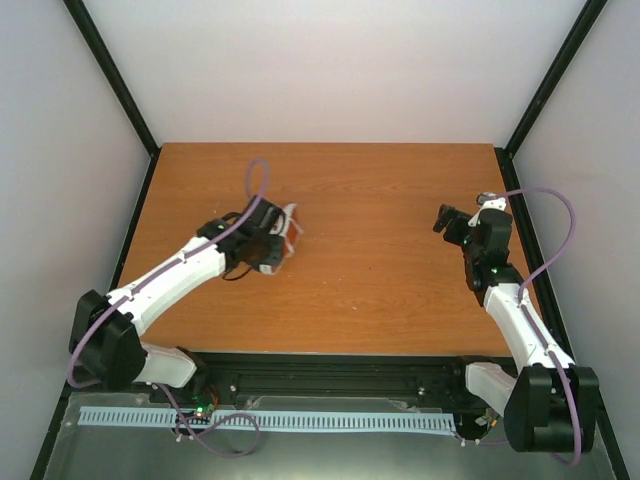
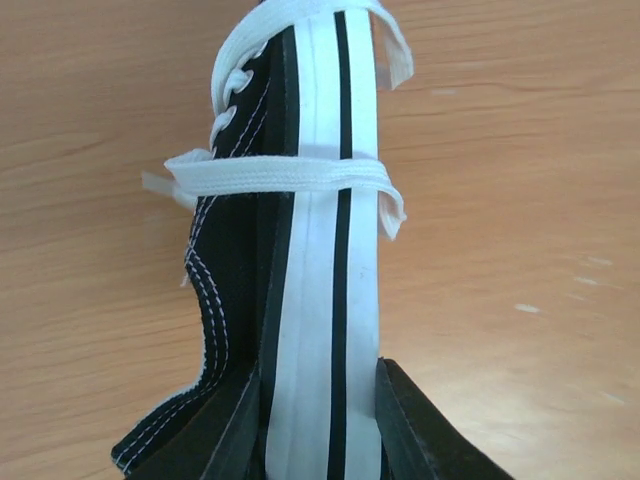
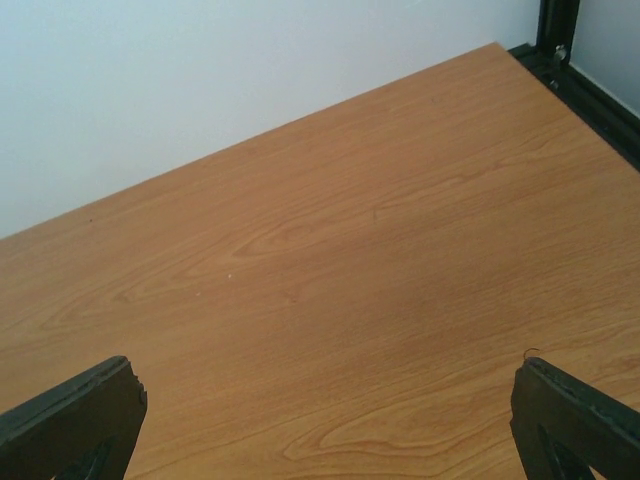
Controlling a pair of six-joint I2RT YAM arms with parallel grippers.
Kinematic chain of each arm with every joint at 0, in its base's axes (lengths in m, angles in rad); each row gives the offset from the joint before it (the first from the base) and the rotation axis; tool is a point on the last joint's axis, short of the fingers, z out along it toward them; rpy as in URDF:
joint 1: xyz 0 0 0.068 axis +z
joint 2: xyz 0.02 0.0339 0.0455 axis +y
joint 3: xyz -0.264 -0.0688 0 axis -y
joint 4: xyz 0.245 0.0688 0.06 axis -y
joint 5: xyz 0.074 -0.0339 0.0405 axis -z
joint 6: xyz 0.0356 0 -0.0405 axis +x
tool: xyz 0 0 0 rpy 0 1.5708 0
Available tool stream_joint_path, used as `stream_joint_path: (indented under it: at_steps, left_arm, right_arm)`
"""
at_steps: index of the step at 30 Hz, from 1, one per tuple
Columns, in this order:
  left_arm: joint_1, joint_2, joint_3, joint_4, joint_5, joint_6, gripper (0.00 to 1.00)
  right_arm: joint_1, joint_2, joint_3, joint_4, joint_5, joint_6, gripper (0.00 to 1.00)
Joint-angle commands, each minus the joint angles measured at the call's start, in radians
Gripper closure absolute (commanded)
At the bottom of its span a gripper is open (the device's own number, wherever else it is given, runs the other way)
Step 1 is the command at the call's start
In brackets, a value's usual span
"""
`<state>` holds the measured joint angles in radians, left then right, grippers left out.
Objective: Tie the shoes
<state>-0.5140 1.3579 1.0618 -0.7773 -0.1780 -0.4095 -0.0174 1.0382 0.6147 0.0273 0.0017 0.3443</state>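
The shoe is tipped sideways. It goes toward the bare middle of the table (image 1: pixel 332 248) in my left gripper next, turns sole-down and comes down onto the wood.
The shoe (image 2: pixel 322 280) is a small black canvas sneaker with a white sole rim, tipped on its side so the sole edge faces the left wrist camera. My left gripper (image 2: pixel 320 370) is shut on the shoe, one finger on the black upper and one on the sole. White laces (image 2: pixel 280 175) wrap loosely across the sole rim, untied. From above, the shoe (image 1: pixel 288 232) shows at the table's left middle, mostly hidden under the left gripper (image 1: pixel 268 246). My right gripper (image 1: pixel 447 222) hangs open over bare wood at the far right, fingers (image 3: pixel 90 410) wide apart, holding nothing.
The wooden table (image 1: pixel 380 260) is fenced by black frame posts (image 1: pixel 545 85) and white walls. The right wrist view shows the table's back right corner and black rail (image 3: pixel 590 90). A purple cable (image 1: pixel 258 180) loops above the left wrist.
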Motion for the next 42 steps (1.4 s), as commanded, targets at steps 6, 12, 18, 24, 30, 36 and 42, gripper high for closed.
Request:
stream_joint_path:
  at_steps: [6,12,18,24,30,36,42]
  left_arm:
    - [-0.339,0.119,0.309,0.165,0.047,-0.086,0.99]
    - [-0.338,0.188,0.304,0.01,-0.386,-0.049,0.99]
    - [-0.355,0.228,0.213,-0.079,-0.498,-0.092,0.99]
    - [-0.486,0.392,0.234,-0.167,-0.513,-0.148,0.99]
    - [-0.599,0.479,0.309,-0.238,-0.469,-0.166,0.66]
    - [-0.603,0.248,0.277,-0.081,-0.206,-0.113,0.04]
    - [-0.454,0.105,0.134,0.069,-0.03,-0.087,0.0]
  right_arm:
    - [0.0,0.029,0.038,-0.013,-0.04,-0.038,0.0]
    - [-0.001,0.022,0.028,-0.013,-0.046,-0.042,0.0]
    - [-0.001,0.036,0.029,0.002,-0.078,-0.04,0.0]
    - [-0.001,0.041,0.032,-0.003,-0.088,-0.047,0.0]
    - [-0.001,0.031,0.028,-0.005,-0.103,-0.054,0.0]
    - [-0.001,0.051,0.048,-0.005,-0.211,-0.063,0.0]
    - [0.023,0.115,0.083,-0.013,-0.363,-0.061,0.0]
